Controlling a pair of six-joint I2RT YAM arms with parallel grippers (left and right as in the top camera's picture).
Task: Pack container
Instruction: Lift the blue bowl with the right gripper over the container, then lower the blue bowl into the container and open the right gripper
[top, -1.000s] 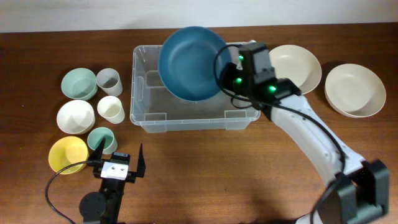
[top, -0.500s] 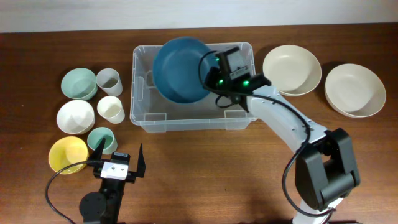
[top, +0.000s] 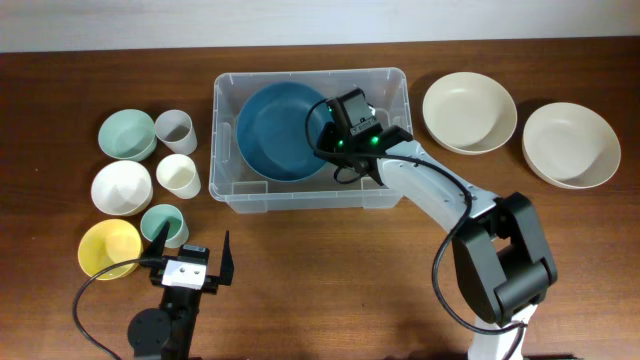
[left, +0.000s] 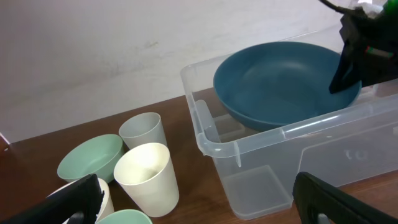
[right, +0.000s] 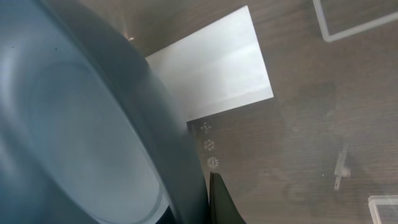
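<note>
The bowl's rim is still above the container's sides. My right gripper should go down into the container and take the dark blue bowl down toward the container's bottom.
The container (top: 225, 100), a large clear tub, stands at the back middle of the table. A dark blue bowl (top: 275, 130) hangs tilted inside its left half, and my right gripper (top: 322, 135) is shut on the bowl's right rim. The right wrist view shows the blue bowl (right: 81, 124) pinched at my right gripper (right: 202, 199), with the container's white label (right: 211, 68) beyond. My left gripper (top: 190, 255) stands open at the front left, holding nothing. In the left wrist view the blue bowl (left: 273, 81) sits within the container (left: 249, 140).
Left of the tub stand a green bowl (top: 127, 134), a grey cup (top: 174, 130), a cream cup (top: 178, 176), a white bowl (top: 122, 187), a small green cup (top: 163, 226) and a yellow bowl (top: 109, 249). Two cream bowls (top: 469, 111) (top: 571, 144) lie at the right.
My right gripper has carried the blue bowl left and down, from above the tub's back rim into the tub. The left arm has not moved.
</note>
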